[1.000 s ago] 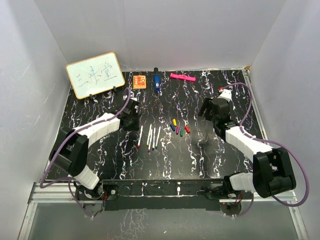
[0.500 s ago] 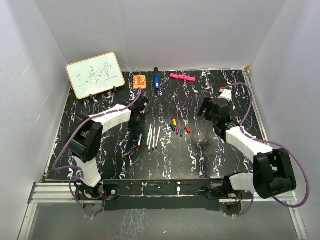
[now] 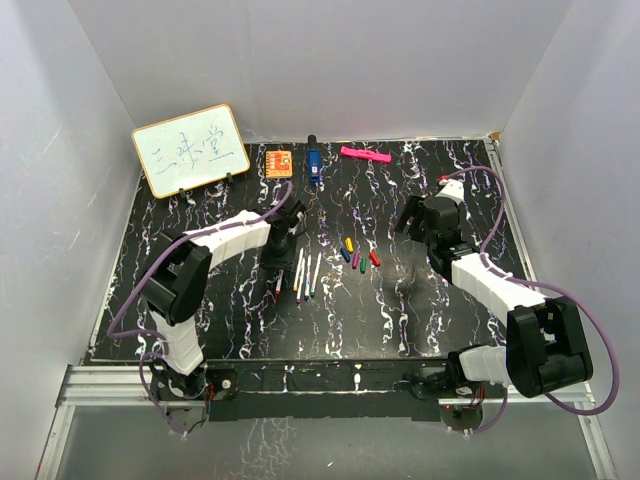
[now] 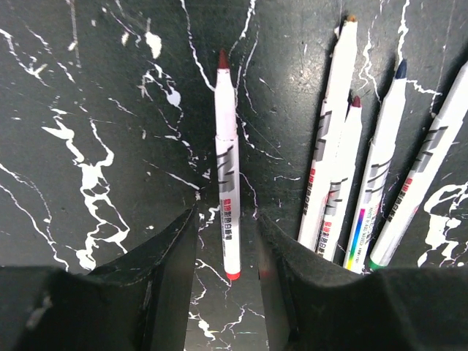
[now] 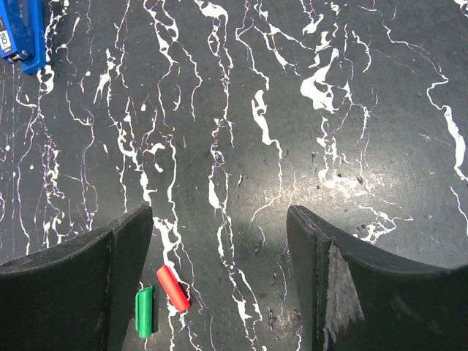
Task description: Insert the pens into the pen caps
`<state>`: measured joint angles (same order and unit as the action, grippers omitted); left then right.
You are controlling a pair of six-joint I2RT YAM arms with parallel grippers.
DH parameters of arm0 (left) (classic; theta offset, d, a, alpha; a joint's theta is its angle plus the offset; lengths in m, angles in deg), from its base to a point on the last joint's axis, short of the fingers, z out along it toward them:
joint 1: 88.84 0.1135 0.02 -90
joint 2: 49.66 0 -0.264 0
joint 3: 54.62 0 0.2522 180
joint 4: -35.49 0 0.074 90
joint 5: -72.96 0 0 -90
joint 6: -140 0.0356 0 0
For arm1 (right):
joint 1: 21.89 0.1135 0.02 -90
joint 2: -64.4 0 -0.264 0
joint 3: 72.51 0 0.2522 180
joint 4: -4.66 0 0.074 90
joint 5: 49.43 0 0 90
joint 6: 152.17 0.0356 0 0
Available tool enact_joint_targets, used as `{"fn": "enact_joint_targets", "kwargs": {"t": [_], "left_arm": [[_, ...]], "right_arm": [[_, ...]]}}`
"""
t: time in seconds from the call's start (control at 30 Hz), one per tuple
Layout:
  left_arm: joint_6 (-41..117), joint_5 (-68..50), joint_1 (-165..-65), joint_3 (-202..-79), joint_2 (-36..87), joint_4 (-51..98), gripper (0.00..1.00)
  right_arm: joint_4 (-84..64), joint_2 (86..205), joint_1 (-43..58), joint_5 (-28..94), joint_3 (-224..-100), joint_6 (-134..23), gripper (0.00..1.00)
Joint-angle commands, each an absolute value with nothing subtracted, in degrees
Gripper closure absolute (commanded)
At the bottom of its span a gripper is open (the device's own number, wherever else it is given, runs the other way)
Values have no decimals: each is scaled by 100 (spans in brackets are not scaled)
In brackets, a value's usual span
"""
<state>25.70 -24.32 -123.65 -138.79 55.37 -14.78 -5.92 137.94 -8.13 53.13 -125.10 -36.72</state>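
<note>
The left gripper lowers and closes on the red-tipped pen's lower body below it next, since bare table on each side leaves its fingers room.
Several white pens [image 3: 303, 272] lie side by side on the black marbled table [image 3: 200, 300], left of centre. My left gripper [image 3: 279, 248] hovers over the leftmost one. In the left wrist view its jaws [image 4: 227, 216] stand open on either side of the red-tipped pen [image 4: 227, 183], with a gap on each side. The other pens [image 4: 380, 175] lie to the right. The small coloured pen caps [image 3: 356, 256] are scattered mid-table. My right gripper [image 3: 414, 226] is open above bare table to their right. Its wrist view shows the red cap [image 5: 172, 287] and green cap [image 5: 144, 311] by the left finger [image 5: 128, 248].
At the back stand a small whiteboard [image 3: 190, 150], an orange square block [image 3: 279, 162], a chunky blue object [image 3: 313, 163] and a pink marker [image 3: 364, 154]. White walls close in the table on three sides.
My left arm has swung right and come down over the leftmost pen, its jaws a little wider. The right gripper has closed slightly and hardly moved.
</note>
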Motion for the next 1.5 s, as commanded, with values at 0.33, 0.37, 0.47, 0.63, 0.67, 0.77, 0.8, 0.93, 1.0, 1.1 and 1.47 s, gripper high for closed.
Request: {"fn": "enact_joint_targets", "kwargs": {"t": [0.33,0.37,0.47,0.63,0.67,0.77,0.8,0.93,1.0,1.1,1.47], "left_arm": [[2501,-2628,-12472,-13998,5870,-1689,65],[2508,-2664,-12478,-14013,5904,-1697,65],[2543,-2780,-12480,-14089,6065,-1748,70],[2576,-3019,-12472,-14166,6337,-1887,76],[2586,-3049,-12474,-14177,6414,-1914,76],[2630,-3075,-12478,-14202,6544,-1985,79],[2653,-3037,-12471,-14198,6574,-2003,79],[2711,-2732,-12471,-14126,6647,-2016,80],[2723,-2582,-12470,-14069,6653,-2040,79],[2732,-2433,-12470,-14000,6632,-2097,76],[2698,-2128,-12455,-13871,6632,-2098,77]], "right_arm": [[-277,13670,-810,5493,-12487,-3660,28],[-273,13669,-810,5501,-12480,-3660,28],[-268,13676,-809,5524,-12464,-3651,28],[-268,13691,-817,5530,-12472,-3659,28],[-269,13702,-820,5528,-12472,-3660,28],[-270,13715,-819,5533,-12479,-3668,27],[-268,13709,-811,5536,-12470,-3668,27],[-269,13686,-817,5557,-12476,-3678,27],[-268,13668,-819,5581,-12472,-3677,27],[-277,13678,-813,5617,-12484,-3686,27],[-305,13798,-817,5673,-12545,-3695,26]]}}
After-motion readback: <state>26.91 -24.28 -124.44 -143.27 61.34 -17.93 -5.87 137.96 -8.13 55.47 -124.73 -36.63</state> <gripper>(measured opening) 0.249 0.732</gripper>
